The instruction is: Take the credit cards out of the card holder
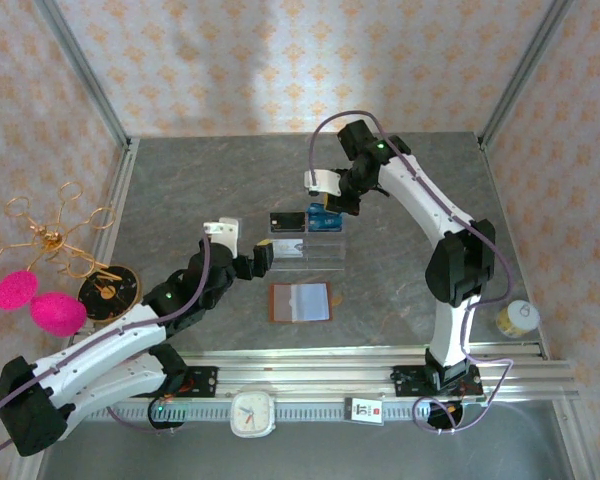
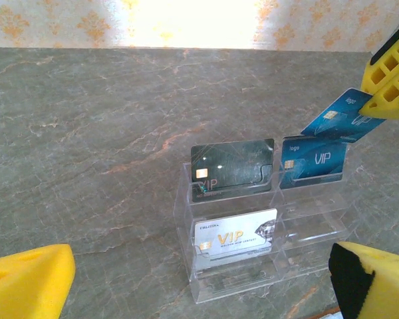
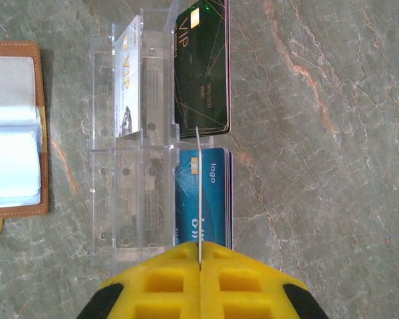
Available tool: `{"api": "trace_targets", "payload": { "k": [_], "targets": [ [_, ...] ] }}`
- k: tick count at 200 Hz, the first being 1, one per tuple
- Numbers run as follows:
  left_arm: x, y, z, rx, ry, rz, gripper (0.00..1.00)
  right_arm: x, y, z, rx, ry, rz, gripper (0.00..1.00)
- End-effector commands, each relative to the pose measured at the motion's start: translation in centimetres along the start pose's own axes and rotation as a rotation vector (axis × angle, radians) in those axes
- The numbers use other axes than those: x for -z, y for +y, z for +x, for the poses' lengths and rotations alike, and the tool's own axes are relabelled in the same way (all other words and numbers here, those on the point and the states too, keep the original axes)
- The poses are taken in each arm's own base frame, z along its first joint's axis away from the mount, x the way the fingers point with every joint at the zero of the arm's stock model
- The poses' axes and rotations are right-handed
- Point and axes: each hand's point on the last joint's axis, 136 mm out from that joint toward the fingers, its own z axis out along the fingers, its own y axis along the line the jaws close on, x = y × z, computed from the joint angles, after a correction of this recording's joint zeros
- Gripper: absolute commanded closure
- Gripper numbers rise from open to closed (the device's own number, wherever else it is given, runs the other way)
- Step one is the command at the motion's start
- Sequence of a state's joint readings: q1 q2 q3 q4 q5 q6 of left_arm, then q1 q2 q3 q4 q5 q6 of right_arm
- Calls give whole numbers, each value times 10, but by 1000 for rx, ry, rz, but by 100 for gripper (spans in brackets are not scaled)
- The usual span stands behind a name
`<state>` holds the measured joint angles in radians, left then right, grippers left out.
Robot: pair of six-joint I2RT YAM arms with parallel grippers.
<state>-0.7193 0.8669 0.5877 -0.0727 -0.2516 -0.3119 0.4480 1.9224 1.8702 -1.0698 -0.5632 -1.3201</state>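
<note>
My right gripper needs to move the blue card (image 2: 339, 114) down next and then let go of it in the far section of the acrylic stand.
The brown card holder (image 1: 300, 302) lies open and flat on the table, pale grey-white plastic sleeves (image 1: 302, 301) showing in its two halves; its right half (image 3: 13, 129) sits at the left of the right wrist view. My right gripper (image 3: 200, 249) is shut on a blue card (image 2: 339, 114), edge-on (image 3: 198, 193) above the blue card (image 3: 209, 196) standing in the clear acrylic stand (image 1: 305, 245). That stand also holds a black card (image 2: 231, 166) and a silver-white VIP card (image 2: 234, 236). My left gripper (image 2: 201, 279) is open, facing the stand's front, nothing between its fingers (image 2: 26, 286).
Pink pom-poms (image 1: 35, 300) and a gold wire ornament (image 1: 50, 230) sit at the left beside a black disc (image 1: 110, 292). A white clock (image 1: 251, 413) lies on the front rail. A yellow roll (image 1: 517, 318) sits at the right.
</note>
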Motion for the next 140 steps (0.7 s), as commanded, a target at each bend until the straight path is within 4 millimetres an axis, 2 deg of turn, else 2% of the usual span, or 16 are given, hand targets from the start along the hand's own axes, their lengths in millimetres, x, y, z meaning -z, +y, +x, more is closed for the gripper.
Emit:
{"api": "trace_targets", "payload": {
  "k": [1,43,77,140],
  "targets": [
    [0,5,-8,-8,-6,-32,1,-9,-2,16,2,51,-12,100],
    [-3,6,-7,-17,3,-40,1,-20,-2,25,-19,64,-23,100],
    [-5,15,-8,-36,12,-101,1,-25,-4,28,-25,71,-22,100],
    [-8,10,-8,-33,12,-77,1,-29,-9,28,-49,62,4,100]
  ]
}}
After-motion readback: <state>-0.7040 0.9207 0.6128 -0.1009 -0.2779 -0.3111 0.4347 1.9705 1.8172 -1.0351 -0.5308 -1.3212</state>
